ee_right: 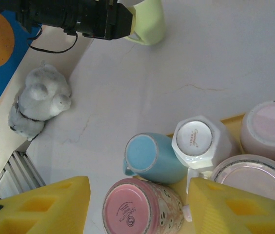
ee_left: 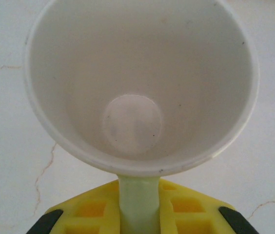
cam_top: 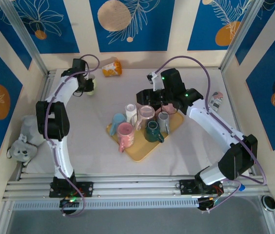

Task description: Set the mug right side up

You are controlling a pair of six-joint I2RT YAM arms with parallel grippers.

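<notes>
My left gripper holds the pale green mug by the handle and should next lower it onto the table beneath, then let go of the handle.
A pale green mug stands mouth up at the far left of the table. Its white inside faces the left wrist camera. My left gripper is shut on the mug's handle, pinched between the yellow fingers. From the right wrist the same mug appears beside the left gripper. Whether its base touches the table I cannot tell. My right gripper hangs open above the tray's mugs, holding nothing; in the top view the right gripper is over the tray's far side.
A yellow tray at mid-table carries several upside-down mugs, among them a blue one, a pink one and a white octagonal one. An orange packet lies by the back wall. A grey plush toy sits at the left edge.
</notes>
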